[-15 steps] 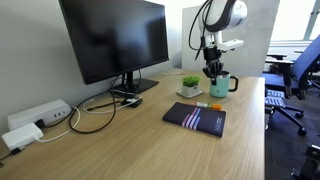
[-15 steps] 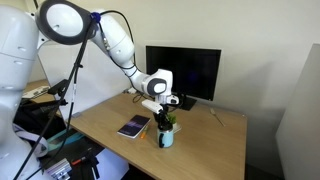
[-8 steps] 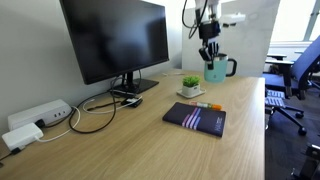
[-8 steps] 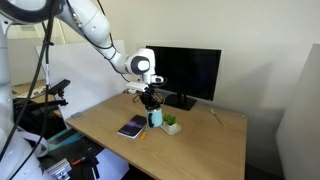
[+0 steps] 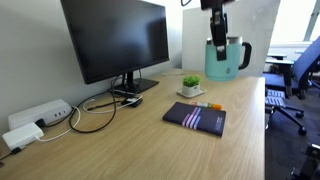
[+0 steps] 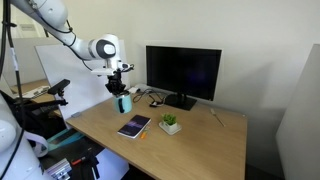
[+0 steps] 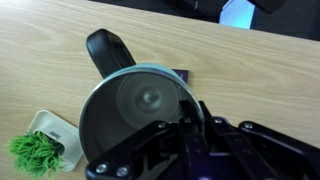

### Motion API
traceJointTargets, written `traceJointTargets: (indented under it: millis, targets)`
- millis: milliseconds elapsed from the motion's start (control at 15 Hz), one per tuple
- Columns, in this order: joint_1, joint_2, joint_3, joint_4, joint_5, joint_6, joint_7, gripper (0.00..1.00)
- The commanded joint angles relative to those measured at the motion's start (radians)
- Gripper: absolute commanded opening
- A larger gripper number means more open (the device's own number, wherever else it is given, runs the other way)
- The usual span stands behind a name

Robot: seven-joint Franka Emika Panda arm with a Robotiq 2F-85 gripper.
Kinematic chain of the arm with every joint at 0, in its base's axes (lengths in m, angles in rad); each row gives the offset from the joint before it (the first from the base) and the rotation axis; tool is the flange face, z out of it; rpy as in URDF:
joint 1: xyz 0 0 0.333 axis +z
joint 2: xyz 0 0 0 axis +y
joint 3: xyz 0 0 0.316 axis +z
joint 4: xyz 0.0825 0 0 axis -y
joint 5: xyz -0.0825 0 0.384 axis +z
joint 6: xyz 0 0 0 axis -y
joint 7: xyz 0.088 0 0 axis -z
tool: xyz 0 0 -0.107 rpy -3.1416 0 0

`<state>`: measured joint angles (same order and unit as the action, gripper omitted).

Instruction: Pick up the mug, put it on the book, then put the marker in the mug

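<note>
The book's striped part (image 5: pixel 190 116) is below my gripper and further outward from my base, so next my gripper will move outward and down and let go of the mug (image 5: pixel 225 58) there.
The teal mug (image 5: pixel 225 58) hangs high above the desk, its handle turned sideways. My gripper (image 5: pixel 217 33) is shut on its rim from above. In an exterior view the mug (image 6: pixel 123 103) and gripper (image 6: pixel 119 90) are up and to one side of the book (image 6: pixel 133 126). The dark striped book (image 5: pixel 195 118) lies flat on the desk. The small orange marker (image 5: pixel 210 105) rests just past the book's far edge. In the wrist view I look down into the mug (image 7: pixel 135 105), and my gripper (image 7: pixel 188 122) pinches its wall opposite the handle.
A small potted plant (image 5: pixel 190 85) (image 6: pixel 169 124) (image 7: pixel 38 150) stands near the book. A large monitor (image 5: pixel 115 40) with cables at its foot stands at the back. A white power strip (image 5: pixel 38 115) lies further along. Office chairs (image 5: pixel 295 75) stand past the desk's edge.
The mug has been lifted from the desk beside the plant and has risen high into the air in my gripper. The book, marker and plant have stayed put.
</note>
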<state>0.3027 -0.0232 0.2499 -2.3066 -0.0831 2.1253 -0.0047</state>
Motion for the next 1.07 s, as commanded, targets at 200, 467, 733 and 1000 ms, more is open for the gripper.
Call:
traceJointTargets:
  millis: [200,467,733,1000]
  targets:
    - [-0.01,-0.005,0.014,0.002,0.089,-0.008,-0.106,0.02]
    - [-0.038,0.065,-0.009,0.05,0.064,-0.007,-0.047,0.02]
    - [-0.054,0.166,-0.029,0.158,0.039,-0.007,-0.014,0.02]
    - [-0.043,0.278,-0.033,0.28,0.018,-0.007,0.016,0.02]
